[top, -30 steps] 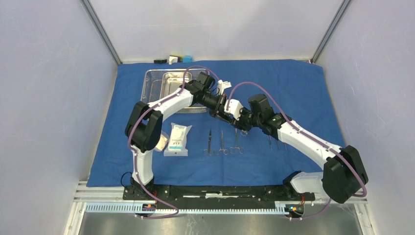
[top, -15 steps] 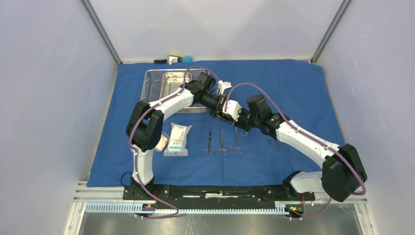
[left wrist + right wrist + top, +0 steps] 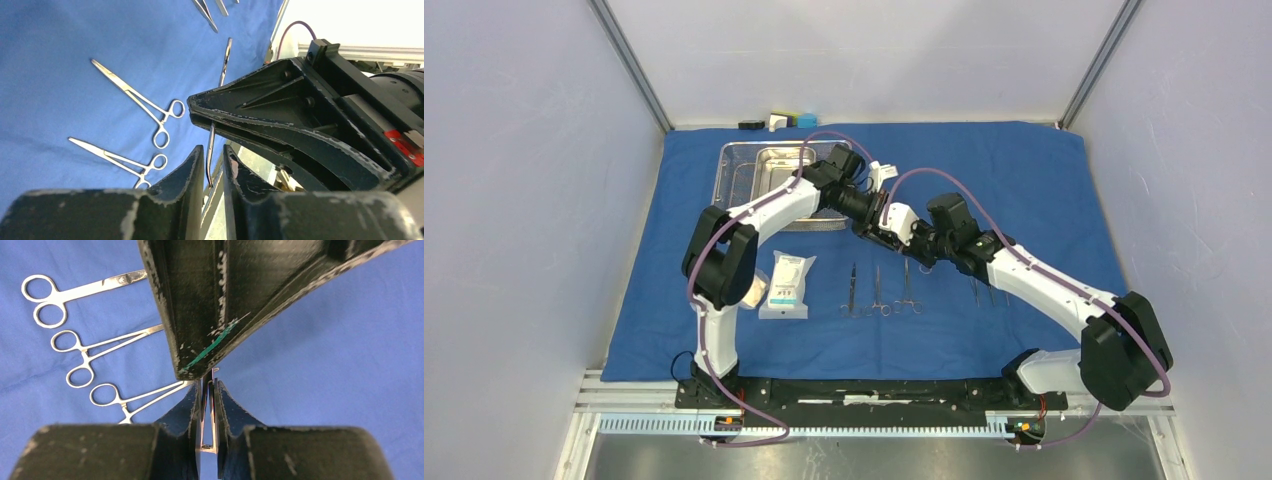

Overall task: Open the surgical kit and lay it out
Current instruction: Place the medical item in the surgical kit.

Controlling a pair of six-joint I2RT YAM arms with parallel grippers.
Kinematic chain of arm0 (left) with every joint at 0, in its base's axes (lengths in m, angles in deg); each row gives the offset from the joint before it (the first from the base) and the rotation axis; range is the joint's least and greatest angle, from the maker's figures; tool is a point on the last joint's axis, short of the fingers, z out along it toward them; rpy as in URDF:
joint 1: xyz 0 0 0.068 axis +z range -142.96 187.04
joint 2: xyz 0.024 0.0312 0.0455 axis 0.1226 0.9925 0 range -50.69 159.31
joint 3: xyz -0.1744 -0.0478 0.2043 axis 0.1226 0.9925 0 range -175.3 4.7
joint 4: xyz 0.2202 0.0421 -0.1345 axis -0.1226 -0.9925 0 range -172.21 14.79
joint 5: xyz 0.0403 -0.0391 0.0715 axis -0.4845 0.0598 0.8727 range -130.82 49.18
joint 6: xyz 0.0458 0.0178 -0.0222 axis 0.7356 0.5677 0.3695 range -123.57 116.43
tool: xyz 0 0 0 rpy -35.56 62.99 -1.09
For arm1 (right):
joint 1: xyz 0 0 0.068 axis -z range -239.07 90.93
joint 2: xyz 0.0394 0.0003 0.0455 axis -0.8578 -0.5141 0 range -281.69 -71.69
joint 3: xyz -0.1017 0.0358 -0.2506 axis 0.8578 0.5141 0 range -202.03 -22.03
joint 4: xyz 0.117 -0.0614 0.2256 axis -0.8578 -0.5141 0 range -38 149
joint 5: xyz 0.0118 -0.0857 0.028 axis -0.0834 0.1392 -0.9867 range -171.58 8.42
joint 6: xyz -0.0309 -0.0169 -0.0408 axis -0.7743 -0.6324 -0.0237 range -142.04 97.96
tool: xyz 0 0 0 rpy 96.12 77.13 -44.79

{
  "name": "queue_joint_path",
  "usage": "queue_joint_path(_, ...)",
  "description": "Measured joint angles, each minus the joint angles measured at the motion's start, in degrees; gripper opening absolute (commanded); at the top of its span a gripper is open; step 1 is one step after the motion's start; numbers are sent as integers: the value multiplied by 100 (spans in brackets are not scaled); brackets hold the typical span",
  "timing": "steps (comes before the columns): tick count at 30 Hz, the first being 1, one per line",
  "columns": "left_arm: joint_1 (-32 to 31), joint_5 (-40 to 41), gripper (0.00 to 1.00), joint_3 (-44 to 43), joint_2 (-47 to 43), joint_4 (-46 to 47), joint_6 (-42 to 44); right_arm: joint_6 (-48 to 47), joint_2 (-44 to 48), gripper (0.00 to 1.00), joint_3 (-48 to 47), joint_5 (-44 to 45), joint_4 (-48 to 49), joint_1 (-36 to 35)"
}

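The robot's right gripper will next move down and to its right in the top view and release the instrument, since bare cloth beside the ring-handled row is below it there.
Both arms meet above the middle of the blue cloth (image 3: 1034, 180). My right gripper (image 3: 208, 387) is shut on a slim steel instrument (image 3: 214, 417), which has two thin prongs pressed between the pads. My left gripper (image 3: 213, 150) stands slightly open. The instrument's thin curved tip (image 3: 210, 155) hangs in the gap, clear of both fingers. Seen from above, the left gripper (image 3: 886, 226) and the right gripper (image 3: 906, 238) are almost touching. Three ring-handled instruments (image 3: 879, 290) lie side by side on the cloth just below them. A steel pan (image 3: 782, 165) sits in the wire-mesh basket (image 3: 736, 185).
White and cream packets (image 3: 786, 285) lie left of the instrument row. Two more slim instruments (image 3: 982, 291) lie under the right forearm. Small black, white and blue blocks (image 3: 779, 121) sit beyond the cloth's far edge. Grey walls close in on both sides.
The right gripper's jaws have closed onto the instrument. The left gripper's jaws have eased apart and let go of it. Both arms have barely moved.
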Motion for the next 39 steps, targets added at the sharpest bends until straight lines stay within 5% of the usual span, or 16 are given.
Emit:
queue_joint_path(9,439,271,69,-382,0,-262,374,549,24,0,197,527,153,0)
queue_joint_path(11,625,463,72,-382,0,-310,479,763,57,10,308,715,168,0)
queue_joint_path(13,822,717,73,-382,-2,-356,586,1067,96,14,420,953,151,0)
queue_joint_path(17,1113,1152,74,-446,-4,-428,691,1703,98,0,442,1178,98,55)
queue_joint_path(27,1285,1707,75,-1228,13,-798,879,3670,96,0,1093,732,214,1060)
queue_joint_path(39,1311,2013,76,-1445,39,-1121,1285,4979,-39,0,1368,745,151,1143)
